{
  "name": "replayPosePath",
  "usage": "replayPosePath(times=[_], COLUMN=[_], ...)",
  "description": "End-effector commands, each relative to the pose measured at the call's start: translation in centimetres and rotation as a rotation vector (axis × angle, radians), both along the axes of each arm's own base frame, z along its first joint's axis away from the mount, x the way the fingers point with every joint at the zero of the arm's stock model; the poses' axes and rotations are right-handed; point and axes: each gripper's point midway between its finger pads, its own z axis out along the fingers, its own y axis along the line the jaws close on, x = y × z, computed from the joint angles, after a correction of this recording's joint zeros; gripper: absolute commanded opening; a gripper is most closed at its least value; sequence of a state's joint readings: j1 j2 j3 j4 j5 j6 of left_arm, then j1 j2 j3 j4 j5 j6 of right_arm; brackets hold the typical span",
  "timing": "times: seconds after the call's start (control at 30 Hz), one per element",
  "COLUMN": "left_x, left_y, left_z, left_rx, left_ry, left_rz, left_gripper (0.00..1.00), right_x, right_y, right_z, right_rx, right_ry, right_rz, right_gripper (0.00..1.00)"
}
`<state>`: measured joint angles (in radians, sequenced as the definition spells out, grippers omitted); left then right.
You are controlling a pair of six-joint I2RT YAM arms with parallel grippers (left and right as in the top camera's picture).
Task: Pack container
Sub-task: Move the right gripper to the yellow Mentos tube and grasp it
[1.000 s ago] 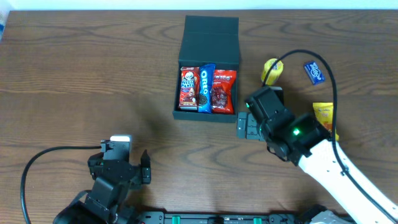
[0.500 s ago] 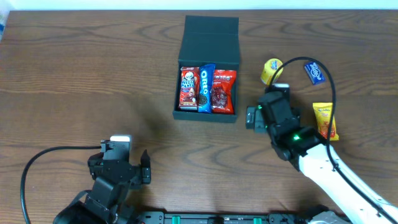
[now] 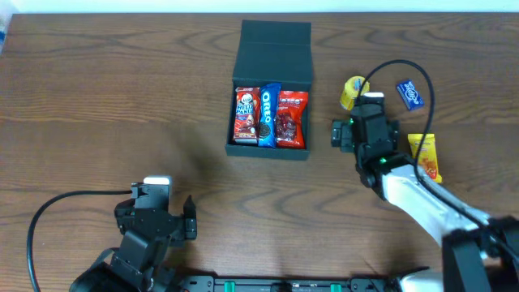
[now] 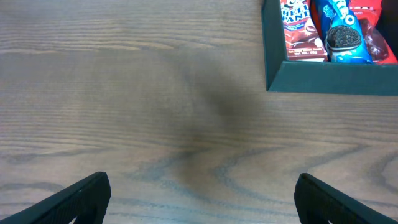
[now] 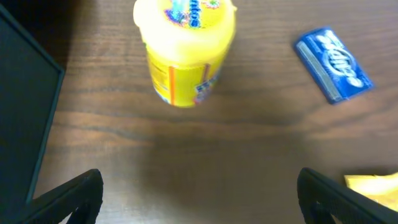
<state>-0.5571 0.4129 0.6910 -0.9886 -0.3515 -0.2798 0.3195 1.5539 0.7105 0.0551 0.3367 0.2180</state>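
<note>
I will move my right gripper outward and down around the yellow tub's round body (image 3: 353, 92) (image 5: 184, 73), since the tub is just ahead of the gripper's open fingers.
The dark green container (image 3: 272, 50) stands open at the table's back middle, its lid flap folded back. It holds a red packet (image 3: 246, 113), a blue Oreo packet (image 3: 267, 113) and a second red packet (image 3: 291, 118). Its corner shows in the left wrist view (image 4: 323, 79). My right gripper (image 3: 366, 107) is open and empty, just in front of a yellow tub (image 3: 352, 92), which lies ahead of the jaws in the right wrist view (image 5: 185, 51). My left gripper (image 3: 152, 195) is open and empty near the front edge, far from the container.
A small blue packet (image 3: 411, 93) lies right of the yellow tub and shows in the right wrist view (image 5: 333, 64). A yellow-orange packet (image 3: 424, 155) lies right of my right arm. The black cables of both arms trail over the table.
My right gripper has moved back and to the right, from beside the container's front right corner to just in front of the yellow tub. The left arm has not moved.
</note>
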Motion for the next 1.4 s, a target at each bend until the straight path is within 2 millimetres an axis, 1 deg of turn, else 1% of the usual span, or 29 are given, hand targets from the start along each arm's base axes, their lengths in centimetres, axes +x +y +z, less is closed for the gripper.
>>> replayPosePath(times=[0.0,0.23,0.43,0.57,0.67,0.9,1.37], left_x=[0.0,0.0,0.0,0.0,0.0,0.0,0.0], left_y=[0.4,0.4,0.4,0.4,0.4,0.4,0.4], left_z=[-0.2,-0.2,-0.2,-0.2,-0.2,-0.2,-0.2], left_rx=[0.025,0.025,0.024,0.025,0.025,0.025,0.024], left_ry=[-0.001,-0.001,-0.002,-0.001,-0.001,-0.001,-0.002], left_rz=[0.009,0.009,0.009,0.009,0.009,0.009,0.009], left_gripper=[0.95,0.95,0.95,0.95,0.95,0.95,0.95], right_x=[0.5,2.7,4.4,5.1,6.1,8.2,10.4], right_y=[-0.1,0.6,0.1,-0.3,-0.8,-0.5,-0.2], right_z=[-1.4,-3.1,-4.0,-4.0,-3.4,-2.1,-3.7], right_rx=[-0.022,0.000,-0.029,-0.025,-0.015,0.042,0.038], right_ry=[0.008,-0.056,-0.108,-0.134,-0.153,-0.187,-0.172], right_rz=[0.010,0.010,0.025,0.011,-0.002,0.028,0.025], right_gripper=[0.99,0.99,0.99,0.99,0.99,0.99,0.99])
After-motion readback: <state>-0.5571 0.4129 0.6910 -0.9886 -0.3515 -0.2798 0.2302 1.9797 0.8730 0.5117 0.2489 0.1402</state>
